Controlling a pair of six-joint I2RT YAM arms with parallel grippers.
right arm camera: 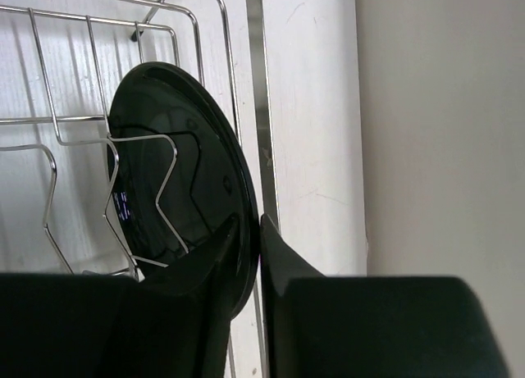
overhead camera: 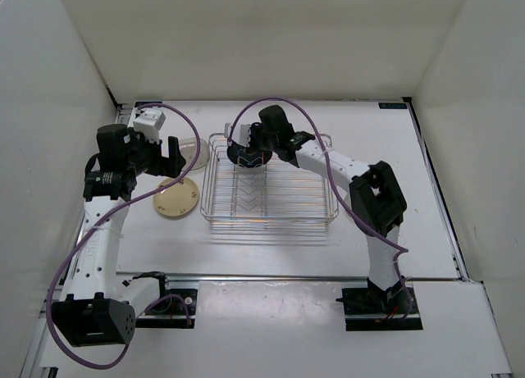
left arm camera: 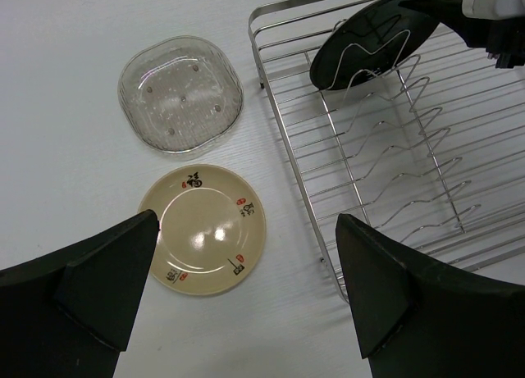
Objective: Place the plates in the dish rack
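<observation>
My left gripper lowers next astride the translucent plate's rim farthest from the rack [left arm camera: 123, 103] below it, where clear tabletop leaves its fingers room.
The silver wire dish rack [overhead camera: 271, 220] stands mid-table; it also shows in the left wrist view [left arm camera: 279, 124] and the right wrist view [right arm camera: 82, 15]. My right gripper [overhead camera: 250, 154] is shut on the rim of the black plate [right arm camera: 180, 181], which stands on edge in the rack's farthest divider slot [left arm camera: 369, 42]. The cream-yellow plate [overhead camera: 176, 199] lies flat on the table left of the rack. The translucent greyish plate [overhead camera: 193, 152] lies just beyond it. My left gripper [left arm camera: 246, 288] is open and empty above the cream plate [left arm camera: 205, 229] and near the translucent plate [left arm camera: 180, 95].
White walls enclose the table on the left, back and right. The back wall stands close behind the rack's far rim [right arm camera: 312, 107]. The other divider slots [left arm camera: 418, 148] hold nothing.
</observation>
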